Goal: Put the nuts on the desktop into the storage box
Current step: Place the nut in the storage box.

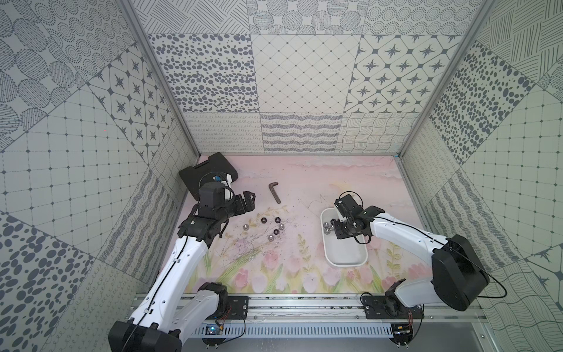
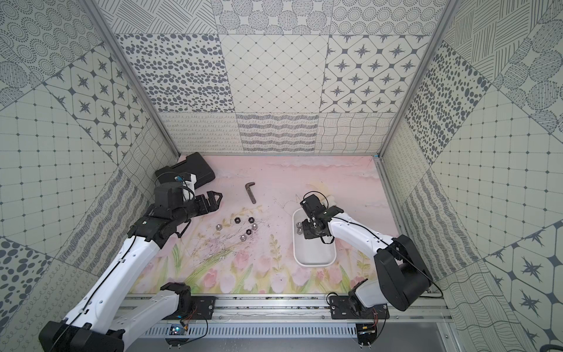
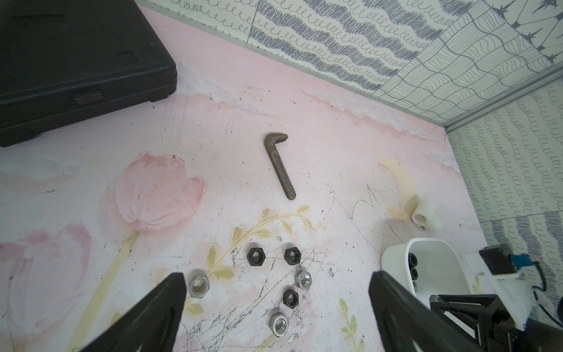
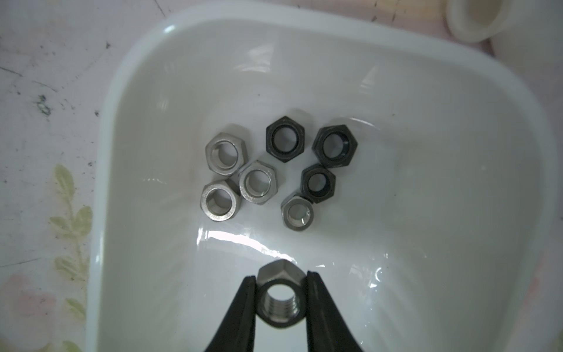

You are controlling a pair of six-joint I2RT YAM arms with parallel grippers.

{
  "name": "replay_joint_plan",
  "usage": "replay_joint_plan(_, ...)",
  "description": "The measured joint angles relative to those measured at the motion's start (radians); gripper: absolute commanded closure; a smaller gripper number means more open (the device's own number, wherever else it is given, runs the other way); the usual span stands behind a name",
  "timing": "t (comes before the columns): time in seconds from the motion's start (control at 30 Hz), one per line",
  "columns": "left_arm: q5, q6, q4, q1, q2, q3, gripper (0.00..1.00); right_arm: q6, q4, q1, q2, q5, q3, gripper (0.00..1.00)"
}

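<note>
The robot's right gripper will go down into the storage box (image 1: 344, 256) next, toward the storage box's bare bottom beside the silver nuts, which is below it, and let go of the silver nut there.
Several nuts lie loose on the pink tulip-printed desktop (image 1: 304, 183), left of centre: black ones (image 3: 256, 257) and silver ones (image 3: 199, 286), also seen as a cluster (image 1: 270, 238) in both top views. My left gripper (image 3: 277, 274) hovers open above them with nothing between its fingers; in a top view the left gripper (image 1: 248, 198) sits behind and left of the cluster. The white storage box (image 1: 344, 256) lies to the right. My right gripper (image 4: 281, 279) hangs over its far end, shut on a silver nut (image 4: 280, 301). Several silver (image 4: 225, 149) and black nuts (image 4: 285, 138) lie inside the box.
A black hard case (image 1: 210, 170) fills the back left corner, partly under my left arm. A dark L-shaped toothed bar (image 1: 275, 192) lies behind the loose nuts. A white pipe elbow (image 3: 425, 215) stands just beyond the box. Patterned walls close three sides.
</note>
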Motion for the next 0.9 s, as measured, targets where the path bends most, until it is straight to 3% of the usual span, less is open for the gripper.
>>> replay_joint_plan(0.43,0.0,0.0,0.0,0.0,0.001,0.0,0.01,0.003,0.022,0.038,0.158,0.007,0.028,0.78)
replay_joint_plan(0.57,0.0,0.0,0.0,0.0,0.001,0.0,0.01,0.002,0.034,0.038,0.18,0.021,0.06,0.68)
replay_joint_plan(0.77,0.0,0.0,0.0,0.0,0.0,0.0,0.01,-0.002,0.043,0.038,0.181,0.043,0.082,0.41)
replay_joint_plan(0.9,-0.001,0.0,0.0,0.0,0.0,0.0,0.01,-0.001,0.044,0.043,0.174,0.058,0.084,0.4)
